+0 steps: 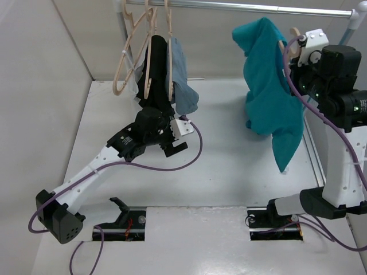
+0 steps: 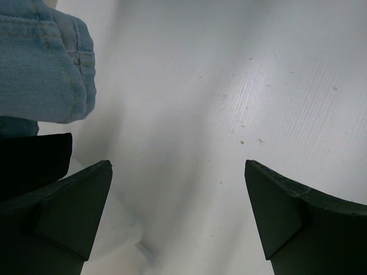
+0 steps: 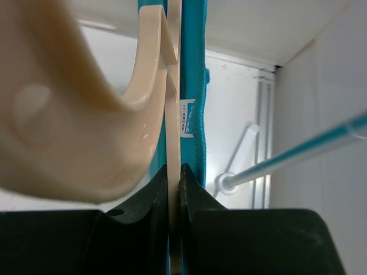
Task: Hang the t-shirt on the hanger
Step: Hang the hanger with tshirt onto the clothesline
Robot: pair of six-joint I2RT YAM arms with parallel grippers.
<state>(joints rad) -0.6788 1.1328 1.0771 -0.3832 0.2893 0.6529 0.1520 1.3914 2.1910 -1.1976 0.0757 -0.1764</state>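
The hanger is still off the bar, so my right gripper should rise outward to the bar's end by the post [image 1: 332,12] and lower the hanger's hook onto the bar.
The teal t-shirt [image 1: 269,97] hangs draped over a pale beige hanger [image 1: 295,35] at the upper right, below the rail. My right gripper [image 1: 291,57] is shut on the hanger; in the right wrist view its two fingers pinch the thin beige hanger [image 3: 174,114] edge-on at the gripper [image 3: 174,172], with teal cloth [image 3: 192,86] and its small white label [image 3: 187,119] beside it. My left gripper [image 1: 175,140] is open and empty, low over the table next to the hanging dark garments; its fingers [image 2: 74,212] stand wide apart.
A metal rail [image 1: 241,7] runs across the back. Several beige hangers [image 1: 129,51] with garments on them, a black one and a pale blue denim one among them [image 1: 182,80], hang at its left; the denim also shows in the left wrist view [image 2: 46,63]. White walls enclose the table [image 1: 229,160].
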